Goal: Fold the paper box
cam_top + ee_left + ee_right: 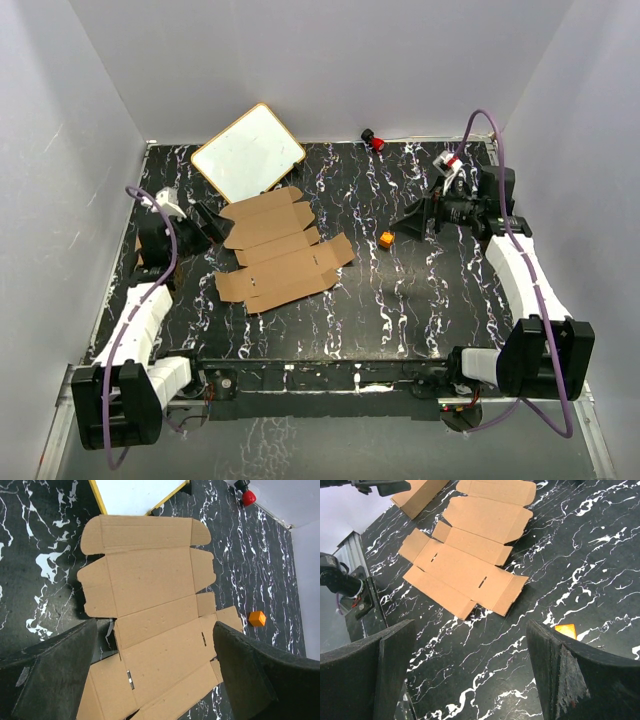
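Note:
I will lower my open left gripper until its fingers are on both sides of the notched side flap [232,241] [98,589] and then close, because the flap is below the gripper and stands clear of the tabletop.
The paper box [280,250] lies flat and unfolded on the black marbled table, a broad brown cardboard sheet with many flaps and slots. My left gripper [215,228] hovers at the sheet's left edge, open, with nothing in it. In the left wrist view its dark fingers [60,670] stand wide apart over the sheet [155,590], and the left gripper [155,625] holds nothing. My right gripper [412,220] hangs to the right of the sheet, apart from it. It shows open and empty as the right gripper [470,630] over bare table, with the paper box [470,555] beyond.
A white board with a tan rim [248,152] leans at the back, touching the sheet's far edge. A small orange cube [386,239] sits by the right gripper's fingers. A red object [375,138] lies at the back wall. Another brown carton [417,492] lies far left.

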Available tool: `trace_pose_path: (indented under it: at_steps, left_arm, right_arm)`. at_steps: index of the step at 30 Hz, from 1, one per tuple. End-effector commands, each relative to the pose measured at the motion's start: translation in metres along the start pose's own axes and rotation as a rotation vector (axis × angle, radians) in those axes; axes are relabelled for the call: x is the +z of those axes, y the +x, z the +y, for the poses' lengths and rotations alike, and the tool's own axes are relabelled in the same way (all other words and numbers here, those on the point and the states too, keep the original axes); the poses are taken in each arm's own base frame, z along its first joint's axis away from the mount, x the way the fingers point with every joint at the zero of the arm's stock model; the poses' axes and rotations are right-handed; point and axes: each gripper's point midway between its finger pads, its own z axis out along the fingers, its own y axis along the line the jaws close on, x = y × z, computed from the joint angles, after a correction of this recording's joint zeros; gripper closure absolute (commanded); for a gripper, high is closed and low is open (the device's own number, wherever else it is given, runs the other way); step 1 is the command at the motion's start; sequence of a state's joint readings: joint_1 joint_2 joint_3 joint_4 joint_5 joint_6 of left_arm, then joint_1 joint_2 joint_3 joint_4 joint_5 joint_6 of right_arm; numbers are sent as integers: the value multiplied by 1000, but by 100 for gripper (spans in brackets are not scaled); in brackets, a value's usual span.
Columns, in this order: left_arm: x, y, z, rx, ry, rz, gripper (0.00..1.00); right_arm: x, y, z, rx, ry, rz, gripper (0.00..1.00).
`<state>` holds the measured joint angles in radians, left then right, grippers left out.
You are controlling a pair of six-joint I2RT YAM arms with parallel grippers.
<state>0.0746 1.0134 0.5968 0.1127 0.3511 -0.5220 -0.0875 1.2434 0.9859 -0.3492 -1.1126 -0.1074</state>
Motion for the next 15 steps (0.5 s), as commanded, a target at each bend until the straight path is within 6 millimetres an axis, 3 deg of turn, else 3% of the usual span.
trace_pose_path:
  at_steps: [1, 8, 15]
  left_arm:
    - [4, 5, 4, -18, 12, -24, 3]
    - [13, 23, 13, -75, 15, 0, 3]
    - [37, 30, 16, -128, 61, 34, 5]
  right_arm:
    - [-1, -11, 5, -139, -58, -71, 1]
    - [0, 4, 0, -131, -50, -85, 1]
    - [0, 15, -1, -121, -57, -95, 1]
